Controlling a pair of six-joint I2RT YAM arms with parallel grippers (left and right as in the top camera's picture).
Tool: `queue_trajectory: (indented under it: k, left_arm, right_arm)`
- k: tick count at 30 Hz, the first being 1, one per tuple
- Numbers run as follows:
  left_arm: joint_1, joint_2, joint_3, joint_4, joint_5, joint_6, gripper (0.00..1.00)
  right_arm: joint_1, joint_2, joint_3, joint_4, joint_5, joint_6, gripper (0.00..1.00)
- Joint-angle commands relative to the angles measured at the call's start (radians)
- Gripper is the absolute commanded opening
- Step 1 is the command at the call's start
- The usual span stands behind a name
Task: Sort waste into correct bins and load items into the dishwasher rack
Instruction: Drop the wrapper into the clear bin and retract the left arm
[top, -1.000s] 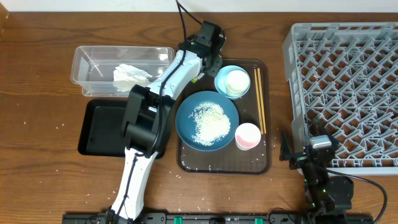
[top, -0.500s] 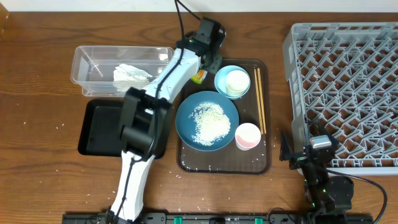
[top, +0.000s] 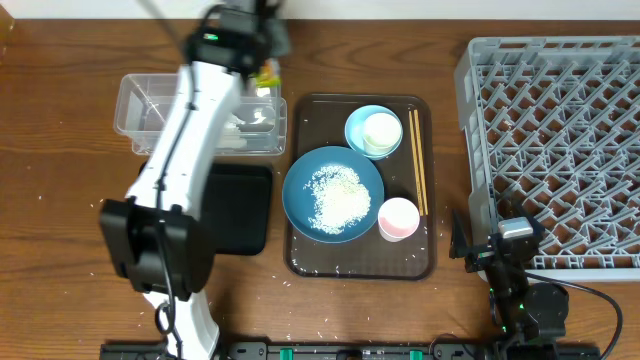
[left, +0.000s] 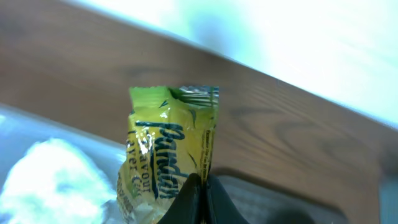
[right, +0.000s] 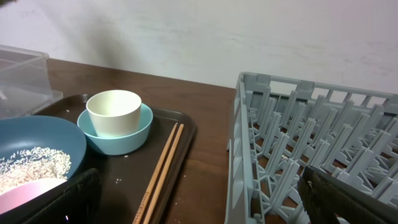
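Note:
I will move my left gripper to the left in the overhead view, over the white paper inside the clear tub (left: 57, 185), because the wrapper hangs by the tub's corner.
My left gripper (top: 258, 62) is shut on the yellow-green snack wrapper (top: 266, 76) and holds it above the back right corner of the clear tub (top: 140, 110). In the left wrist view the wrapper (left: 166, 146) hangs from the shut jaws (left: 200, 188), with the white paper (left: 46, 177) below left in the tub. The dark-blue dish (top: 300, 185) holds the rice (top: 335, 195). The white cup (top: 382, 130) sits in the light-blue bowl (top: 356, 130). The pink cup (top: 398, 218) and chopsticks (top: 419, 160) lie beside them. My right gripper (right: 205, 208) is open and empty beside the grey rack (top: 560, 140).
The dishes stand on a brown serving tray (top: 345, 262). The black tray (top: 245, 210) lies in front of the tub, partly under my left arm. Loose rice grains are scattered on the wooden table. The rack (right: 298, 155) fills the right side.
My left gripper has lifted the wrapper off the brown tray's back left corner and swung left with it to above the clear tub. The right arm has not moved.

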Motion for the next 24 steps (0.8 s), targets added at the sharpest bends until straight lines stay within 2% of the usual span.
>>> queue_trajectory:
  k: [1,4,9,10,11,13,14,18,24]
  left_arm:
    - [0.09,0.015,0.002,-0.095,-0.031,-0.364,0.06]
    - [0.156,0.021,0.002,-0.191,-0.031,-0.515,0.06]
    - [0.215,0.029,-0.002,-0.209,-0.03,-0.542,0.08]
    - [0.219,0.029,-0.003,-0.209,-0.03,-0.542,0.13]
    - [0.222,0.029,-0.003,-0.209,-0.03,-0.541,0.24]
    - [0.221,0.029,-0.003,-0.21,-0.031,-0.541,0.54]
    - [0.221,0.029,-0.003,-0.211,-0.031,-0.541,0.6]
    - [0.221,0.029,-0.003,-0.211,-0.031,-0.541,0.65]
    - [0.222,-0.001,-0.003,-0.216,-0.03,-0.528,0.65]
  right_arm:
    - [0.007,-0.001,-0.001,-0.004,0.002,-0.009,0.98]
    - [0.007,-0.001,-0.001,-0.004,0.003,-0.009,0.99]
    - [0.007,-0.001,-0.001,-0.003,0.002,-0.009,0.99]
    - [0.007,-0.001,-0.001,-0.003,0.002,-0.009,0.99]
    - [0.007,-0.001,-0.001,-0.004,0.002,-0.009,0.99]
    - [0.007,-0.001,-0.001,-0.003,0.002,-0.009,0.99]
    - [0.007,-0.001,-0.001,-0.003,0.002,-0.009,0.99]
    - [0.007,-0.001,-0.001,-0.003,0.002,-0.009,0.99]
    - [0.007,-0.001,-0.001,-0.004,0.002,-0.009,0.99]
